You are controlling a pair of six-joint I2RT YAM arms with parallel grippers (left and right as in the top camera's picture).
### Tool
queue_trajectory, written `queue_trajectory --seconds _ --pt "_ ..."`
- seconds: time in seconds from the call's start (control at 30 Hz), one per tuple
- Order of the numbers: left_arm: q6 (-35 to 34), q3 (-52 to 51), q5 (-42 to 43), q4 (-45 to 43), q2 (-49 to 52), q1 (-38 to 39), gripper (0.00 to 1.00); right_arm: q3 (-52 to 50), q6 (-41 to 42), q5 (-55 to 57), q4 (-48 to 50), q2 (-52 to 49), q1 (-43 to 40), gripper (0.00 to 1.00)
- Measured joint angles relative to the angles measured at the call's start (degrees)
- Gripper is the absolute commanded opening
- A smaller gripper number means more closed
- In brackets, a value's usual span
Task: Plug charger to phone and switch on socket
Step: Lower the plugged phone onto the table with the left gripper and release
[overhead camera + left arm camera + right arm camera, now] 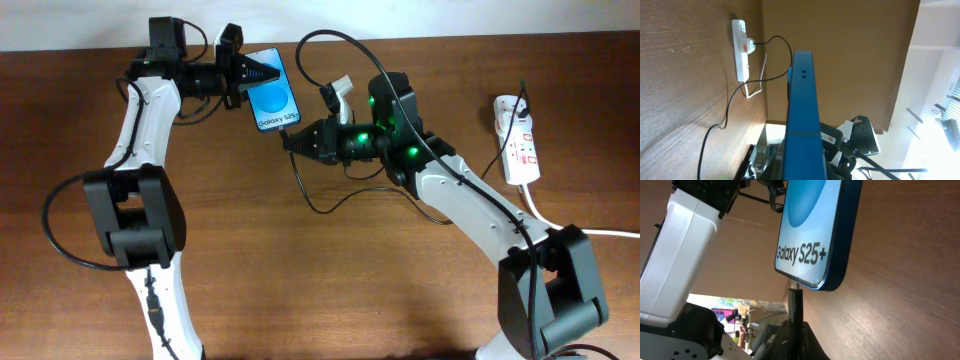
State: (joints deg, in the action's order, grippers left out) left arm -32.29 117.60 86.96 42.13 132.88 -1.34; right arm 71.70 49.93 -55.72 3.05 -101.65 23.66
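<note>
My left gripper carries the phone point(273, 92) back and down next, tilts it flat on the bare tabletop and releases it, since that tabletop lies below and back toward my base.
The phone point(273, 92), blue screen with "Galaxy S25+", is held face up by my left gripper point(243, 72), shut on its top end. The left wrist view shows its blue edge point(802, 115) rising between the fingers. My right gripper point(290, 140) is shut on the charger plug point(794, 305); its tip touches the phone's bottom edge point(812, 255). The thin black charger cable point(330, 205) loops across the table. The white socket strip point(517, 138) lies at the far right, also seen in the left wrist view point(741, 47).
A thick white cord point(560, 225) runs from the socket strip toward the right edge. A white adapter point(340, 95) sits behind the right arm. The wooden table point(330, 290) is bare in front.
</note>
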Motion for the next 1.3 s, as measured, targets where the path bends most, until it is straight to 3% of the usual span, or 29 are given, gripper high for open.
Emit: queue_trajectory --seconds 0.73,0.8,0.93,1.0,1.13,1.23,1.3 --pt "2.95 0.00 -2.67 1.99 0.00 0.96 0.00 -0.70 0.87 2.27 0.00 0.00 -0.02 0.04" --pt "2.93 0.02 -2.84 1.99 0.00 1.07 0.00 -0.74 0.90 1.95 0.00 0.00 -0.26 0.23" --pt "3.91 0.00 -1.95 2.62 0.00 3.89 0.00 -0.66 0.07 4.48 -0.50 0.07 -5.11 0.27" --pt "4.26 -0.07 -2.25 1.03 0.02 4.33 0.00 -0.22 -3.19 3.96 -6.47 0.39 -9.46 0.30" --pt "7.89 -0.04 -1.05 0.20 0.02 4.07 0.00 -0.35 -16.55 10.91 -29.83 6.51 -17.25 0.31" --pt "13.05 0.17 -11.89 9.88 0.02 5.49 0.00 -0.31 -22.45 18.95 -39.93 15.43 -20.11 0.34" --pt "18.47 0.00 -24.48 18.64 0.02 8.24 0.00 -0.31 -25.38 25.83 -45.51 22.32 -20.48 0.34"
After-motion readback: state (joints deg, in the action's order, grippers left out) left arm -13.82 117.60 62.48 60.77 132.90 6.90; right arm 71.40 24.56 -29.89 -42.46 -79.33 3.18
